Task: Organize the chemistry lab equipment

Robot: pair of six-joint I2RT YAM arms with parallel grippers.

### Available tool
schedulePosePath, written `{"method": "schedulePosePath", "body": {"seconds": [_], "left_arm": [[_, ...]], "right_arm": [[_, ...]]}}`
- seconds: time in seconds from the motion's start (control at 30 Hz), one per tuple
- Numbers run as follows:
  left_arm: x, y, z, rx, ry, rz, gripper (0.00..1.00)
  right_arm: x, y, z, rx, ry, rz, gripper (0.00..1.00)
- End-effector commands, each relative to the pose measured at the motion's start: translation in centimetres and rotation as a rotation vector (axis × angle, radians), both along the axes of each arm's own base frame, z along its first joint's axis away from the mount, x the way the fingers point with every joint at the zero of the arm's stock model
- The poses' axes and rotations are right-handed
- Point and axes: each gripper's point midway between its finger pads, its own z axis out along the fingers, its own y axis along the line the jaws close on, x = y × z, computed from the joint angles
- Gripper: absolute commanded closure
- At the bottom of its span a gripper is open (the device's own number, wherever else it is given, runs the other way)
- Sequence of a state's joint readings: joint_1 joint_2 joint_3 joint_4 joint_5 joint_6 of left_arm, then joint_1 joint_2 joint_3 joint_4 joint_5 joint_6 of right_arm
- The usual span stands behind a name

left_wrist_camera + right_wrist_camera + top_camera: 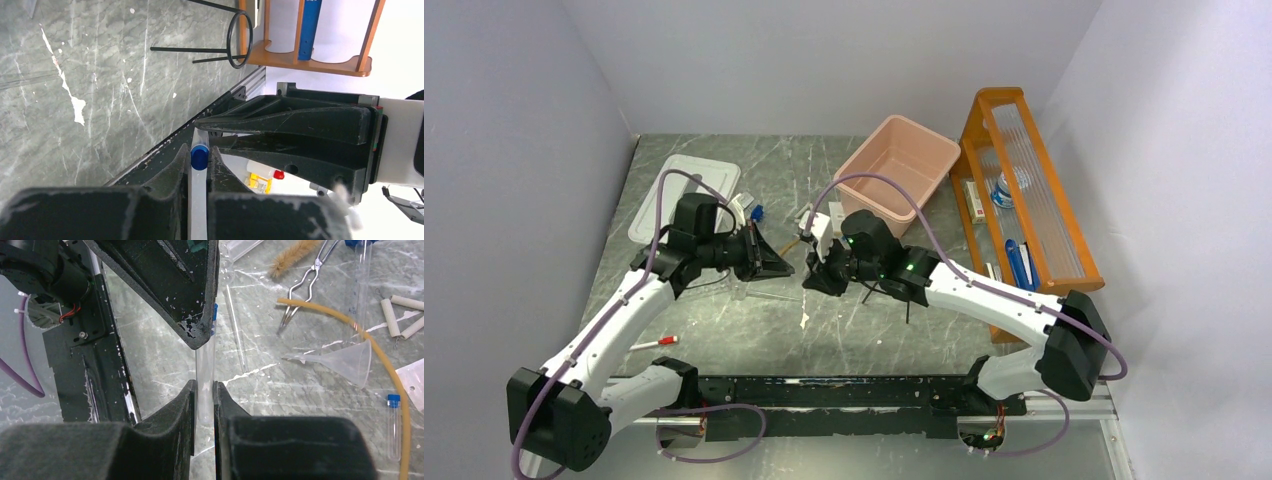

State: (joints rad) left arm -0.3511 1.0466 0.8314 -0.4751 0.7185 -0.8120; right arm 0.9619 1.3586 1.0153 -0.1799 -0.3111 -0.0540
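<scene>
I will turn my left gripper down and lower it over the clear rack by the brown brush, since its hold on the cap leaves the rounded end foremost.
A blue-capped clear tube (200, 157) is held off the table between both grippers. My left gripper (200, 150) is shut on its capped end. My right gripper (204, 386) is letting go of its rounded clear end (205, 390). In the top view the left gripper (774, 262) and right gripper (816, 275) meet tip to tip at mid table. On the table in the right wrist view lie a brown brush (295, 255), metal tongs (305, 285), amber tubing (372, 352), a glass rod (235, 325), a small blue-capped tube (393, 425) and white triangle pieces (400, 315). The black wire ring (239, 32) lies by the shelf.
A pink bin (899, 160) stands at the back centre, with a white tray (682, 185) at the back left. The orange wooden shelf (1024, 180) runs along the right side. A red-capped marker (654, 343) lies front left. A clear funnel (345, 362) lies by the tubing.
</scene>
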Motion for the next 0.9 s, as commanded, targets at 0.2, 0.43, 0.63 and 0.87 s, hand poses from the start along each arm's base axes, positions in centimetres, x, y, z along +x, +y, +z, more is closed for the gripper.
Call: {"method": "schedulePosePath", "body": {"seconds": [0.2,0.43,0.63,0.87], "left_arm": [[1.1,1.2,-0.4,0.105,-0.083,0.057,0.95],[4.0,9.5,-2.3,0.567,-0.141,0.366,0.95],[4.1,16.7,-3.3,0.904,-0.15,0.575,0.95],[5.6,18.7,-3.5,0.946,-0.263,0.702,0.95]], "right_arm": [[0.6,0.0,0.9,0.04,0.006,-0.075,0.36],[1.8,-1.4,0.5,0.076,0.024,-0.235,0.29],[1.4,-1.4,-2.1,0.049,0.13,-0.284,0.31],[1.1,-0.9,-4.0,0.071,0.236,-0.338,0.32]]}}
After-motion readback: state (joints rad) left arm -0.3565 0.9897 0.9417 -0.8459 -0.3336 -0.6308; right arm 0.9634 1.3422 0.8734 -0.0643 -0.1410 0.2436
